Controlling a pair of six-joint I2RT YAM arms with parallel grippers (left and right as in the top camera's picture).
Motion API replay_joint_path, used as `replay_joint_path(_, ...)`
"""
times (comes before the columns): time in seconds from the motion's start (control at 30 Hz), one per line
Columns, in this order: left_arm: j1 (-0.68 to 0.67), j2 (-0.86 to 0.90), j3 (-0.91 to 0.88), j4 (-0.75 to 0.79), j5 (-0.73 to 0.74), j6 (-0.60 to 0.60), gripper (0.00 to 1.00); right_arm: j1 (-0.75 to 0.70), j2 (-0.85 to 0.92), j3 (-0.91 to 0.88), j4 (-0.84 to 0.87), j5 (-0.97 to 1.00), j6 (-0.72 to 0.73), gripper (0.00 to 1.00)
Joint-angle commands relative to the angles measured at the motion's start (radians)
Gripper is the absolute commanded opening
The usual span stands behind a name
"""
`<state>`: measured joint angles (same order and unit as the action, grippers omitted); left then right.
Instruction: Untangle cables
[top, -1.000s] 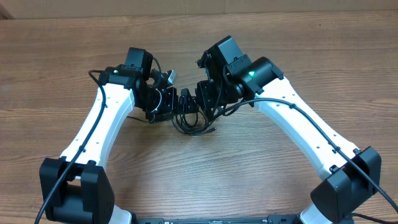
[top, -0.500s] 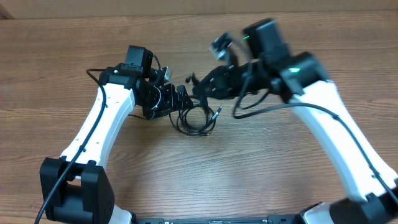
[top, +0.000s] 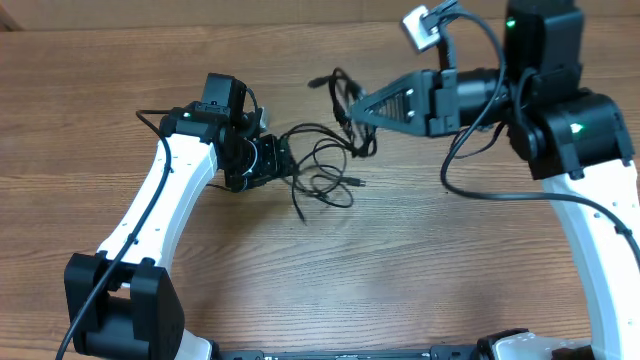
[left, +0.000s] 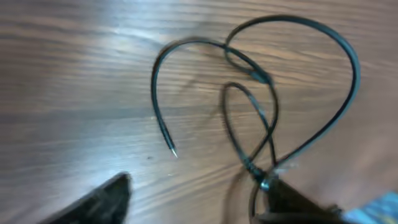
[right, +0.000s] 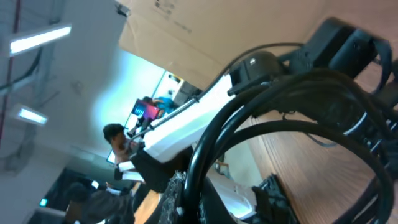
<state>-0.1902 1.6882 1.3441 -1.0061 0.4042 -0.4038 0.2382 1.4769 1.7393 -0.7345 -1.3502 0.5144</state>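
My right gripper should draw the bunch of cables away from my left gripper next, then release it above the table, since the cables lie looped.
The cables (top: 325, 178) are thin black cords lying in loose loops on the wooden table between the arms. One end is lifted up and to the right. My right gripper (top: 352, 115) is shut on a bunch of strands (top: 345, 88) and holds it above the table. In the right wrist view the cables (right: 205, 143) run between the right gripper's fingers (right: 221, 199). My left gripper (top: 280, 160) is low at the left edge of the loops. In the left wrist view its fingers (left: 199, 202) are wide apart. A strand of the cables (left: 256, 73) ends at the right finger.
A cardboard wall (top: 200, 10) runs along the far edge of the table. The left arm's white link (top: 165, 200) slants across the left side. The right arm (top: 590, 200) stands at the right.
My right gripper has pulled up and to the right with strands in it. The tight bundle has spread into loose loops. The left gripper has stayed nearly in place.
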Motion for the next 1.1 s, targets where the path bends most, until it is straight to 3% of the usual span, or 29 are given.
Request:
replay_joint_path(0.0, -0.006, 0.007, 0.013, -0.022, -0.164, -0.126, 0.52, -0.07, -0.024, 0.029, 0.031, -0.047, 0.063, 0.04)
replay_joint_path(0.07, -0.006, 0.007, 0.013, -0.03, -0.189, -0.132, 0.44, -0.107, -0.024, 0.029, 0.029, 0.012, 0.065, 0.04)
replay_joint_path(0.17, -0.006, 0.007, 0.013, -0.046, -0.196, -0.131, 0.41, -0.153, -0.024, 0.029, -0.041, 0.174, 0.061, 0.04)
replay_joint_path(0.23, -0.006, 0.006, 0.013, -0.052, -0.174, -0.128, 0.2, -0.176, -0.024, 0.029, -0.139, 0.34, 0.047, 0.04)
replay_joint_path(0.3, -0.006, 0.006, 0.013, -0.052, -0.152, -0.113, 0.07, -0.189, -0.024, 0.029, -0.243, 0.536, 0.004, 0.04)
replay_joint_path(0.37, -0.006, 0.006, 0.013, -0.053, -0.154, -0.112, 0.04, -0.189, -0.024, 0.029, -0.348, 0.779, -0.011, 0.05)
replay_joint_path(0.43, -0.006, 0.006, 0.013, -0.052, -0.166, -0.113, 0.05, -0.189, -0.02, 0.029, -0.454, 1.037, -0.011, 0.15)
replay_joint_path(0.57, -0.006, 0.006, 0.013, -0.046, -0.133, -0.116, 0.04, -0.189, -0.003, 0.029, -0.624, 1.29, -0.011, 0.22)
replay_joint_path(0.67, -0.006, 0.004, 0.016, -0.023, -0.033, -0.087, 0.04, -0.188, 0.012, 0.028, -0.665, 1.278, -0.019, 0.33)
replay_joint_path(0.9, -0.006, 0.0, 0.128, -0.011, 0.349, 0.077, 0.04, -0.182, 0.039, 0.022, -0.711, 1.078, -0.101, 0.39)
replay_joint_path(1.07, -0.006, -0.005, 0.257, -0.01, 0.615, 0.095, 0.04, -0.136, 0.042, -0.032, -0.682, 0.951, -0.23, 0.66)
